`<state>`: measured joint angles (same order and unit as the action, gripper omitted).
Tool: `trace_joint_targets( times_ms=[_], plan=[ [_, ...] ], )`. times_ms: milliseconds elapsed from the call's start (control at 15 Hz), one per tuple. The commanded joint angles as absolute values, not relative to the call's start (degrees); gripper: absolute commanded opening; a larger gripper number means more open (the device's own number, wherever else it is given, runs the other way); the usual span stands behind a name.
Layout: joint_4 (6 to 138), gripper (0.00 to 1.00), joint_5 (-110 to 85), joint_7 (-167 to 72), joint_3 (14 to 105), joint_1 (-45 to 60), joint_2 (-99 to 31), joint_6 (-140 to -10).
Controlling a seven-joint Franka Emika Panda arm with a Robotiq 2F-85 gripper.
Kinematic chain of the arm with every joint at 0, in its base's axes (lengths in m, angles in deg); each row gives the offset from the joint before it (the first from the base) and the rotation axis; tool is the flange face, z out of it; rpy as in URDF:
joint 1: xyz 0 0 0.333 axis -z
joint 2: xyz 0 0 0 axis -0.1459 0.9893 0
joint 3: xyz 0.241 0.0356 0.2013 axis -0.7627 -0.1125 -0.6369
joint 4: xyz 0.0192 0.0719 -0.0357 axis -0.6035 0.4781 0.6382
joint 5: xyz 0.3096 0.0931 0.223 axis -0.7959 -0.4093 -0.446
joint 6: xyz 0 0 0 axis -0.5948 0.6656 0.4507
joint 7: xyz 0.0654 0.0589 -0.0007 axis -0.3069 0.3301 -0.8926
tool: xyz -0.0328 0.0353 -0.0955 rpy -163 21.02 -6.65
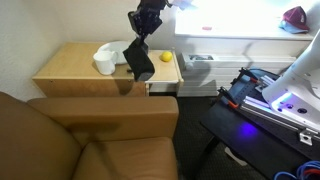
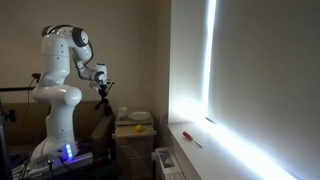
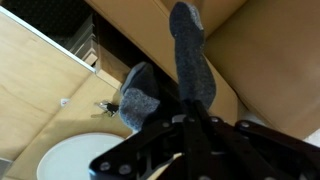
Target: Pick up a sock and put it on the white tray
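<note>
My gripper needs to swing to the left in the wrist view next, over the white tray (image 1: 112, 49), then go down and let go of the sock (image 1: 137, 58).
My gripper (image 1: 146, 33) is shut on the black sock (image 1: 137, 58), which hangs limp from the jaws above the wooden side table (image 1: 70, 65). In the wrist view the sock (image 3: 190, 55) dangles in two folds from the shut jaws (image 3: 185, 112), grey-black against the wood. The round white tray (image 3: 75, 160) lies below at the lower left of that view, a little to the side of the sock. In an exterior view the tray (image 1: 112, 49) is partly hidden behind the sock and the cup. The gripper (image 2: 101, 90) also shows high above the table.
A small white cup (image 1: 104, 64) stands on the table beside the tray. A yellow lemon (image 1: 165, 57) lies near the table's right edge. A brown armchair (image 1: 90, 140) stands in front. A black table with the robot's base on it stands to the right.
</note>
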<state>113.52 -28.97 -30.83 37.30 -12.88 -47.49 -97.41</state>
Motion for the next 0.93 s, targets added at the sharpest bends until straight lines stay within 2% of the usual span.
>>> trace_joint_targets(
  times_ms=[0,200,400,867],
  plan=[
    [113.61,0.03,-29.03,-30.93,36.87,-12.49,-47.77,-97.28],
    [114.19,0.01,-27.02,-30.22,37.08,-12.76,-45.9,-96.37],
    [110.04,0.01,-21.02,-20.8,40.67,-12.05,-40.88,-102.95],
    [86.85,0.01,-7.9,1.19,55.1,-15.24,-29.82,-102.85]
  ],
)
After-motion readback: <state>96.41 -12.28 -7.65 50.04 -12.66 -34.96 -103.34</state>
